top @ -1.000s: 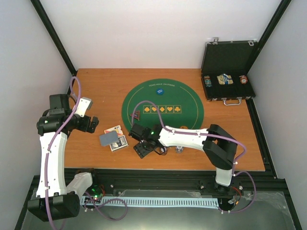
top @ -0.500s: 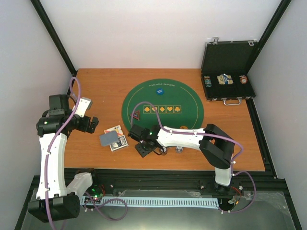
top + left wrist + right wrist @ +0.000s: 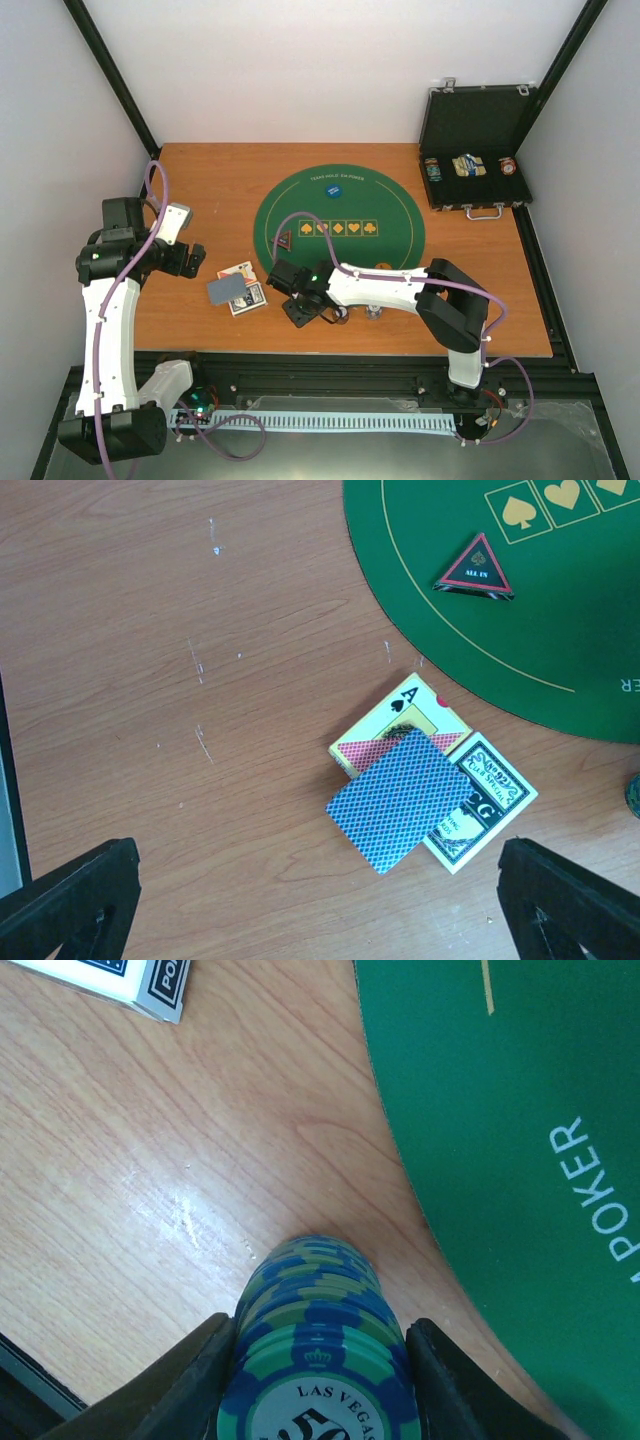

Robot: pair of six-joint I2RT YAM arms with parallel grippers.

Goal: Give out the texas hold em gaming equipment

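The green beside the triangle marker is bare, so my right gripper needs to lift the striped chips, move outward, then go down and release them there on the mat (image 3: 340,225).
My right gripper (image 3: 303,312) is shut on a stack of green-and-blue striped poker chips (image 3: 318,1310). The stack stands on the wood just off the near-left edge of the green poker mat (image 3: 340,225). My left gripper (image 3: 190,262) is open and empty above the table, left of the cards. A blue-backed card (image 3: 400,800) lies over two card packs (image 3: 485,802). The black-and-red triangle marker (image 3: 475,568) sits on the mat, with a blue disc (image 3: 333,193) and an orange disc (image 3: 383,266).
An open black case (image 3: 475,120) stands at the back right with chips in it. A small chip stack (image 3: 373,312) sits beside the right arm's forearm. The corner of a card pack (image 3: 130,980) shows in the right wrist view. Black frame rails border the table.
The right arm came down slightly and closed its gripper on the chip stack. The left arm and the cards have not moved.
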